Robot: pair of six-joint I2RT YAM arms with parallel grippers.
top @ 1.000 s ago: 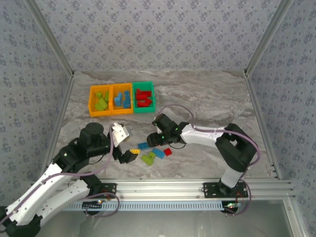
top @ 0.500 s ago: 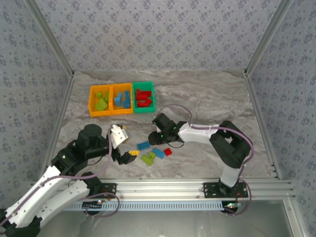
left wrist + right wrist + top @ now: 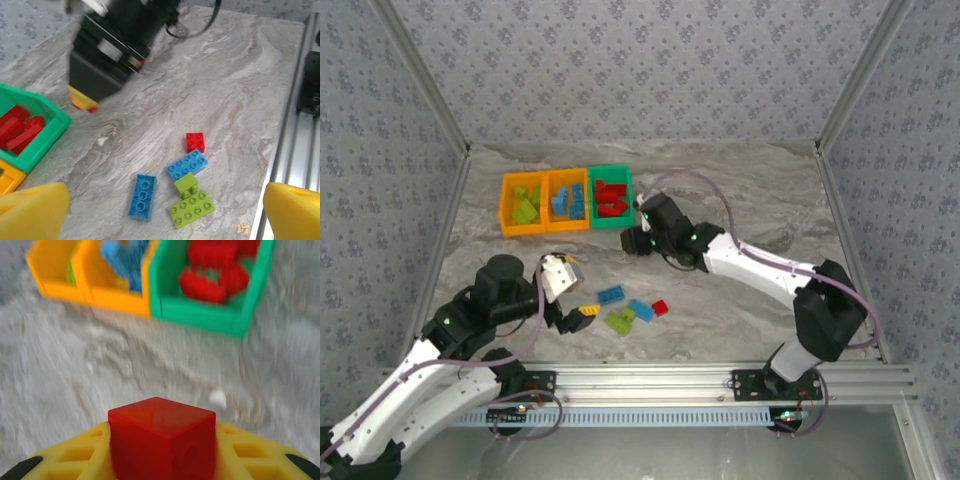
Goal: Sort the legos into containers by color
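The green bin is outward of my right gripper and holds reds, so the gripper should next move outward over the bin's far end [image 3: 611, 178] and release the red brick.
My right gripper [image 3: 632, 240] hangs just in front of the green bin [image 3: 630, 196], shut on a red brick [image 3: 162, 440] between its yellow fingers [image 3: 75, 460]. That bin [image 3: 200, 310] holds red bricks. The middle orange bin [image 3: 567, 226] holds blue bricks and the left orange bin [image 3: 504, 205] holds lime green ones. My left gripper [image 3: 578, 300] is open, high over the table. Beyond it lie a red brick [image 3: 195, 142], two blue bricks [image 3: 186, 164] [image 3: 142, 196] and two lime green bricks [image 3: 186, 184] [image 3: 191, 210].
The three bins stand side by side at the back left. An aluminium rail [image 3: 720, 375] runs along the near edge, close to the loose bricks. Bare marble table [image 3: 750, 190] stretches to the right of the bins. The right arm's cable [image 3: 700, 180] loops above it.
My right gripper rose from beside the loose bricks and swung back toward the green bin, carrying a red brick. The left arm barely moved.
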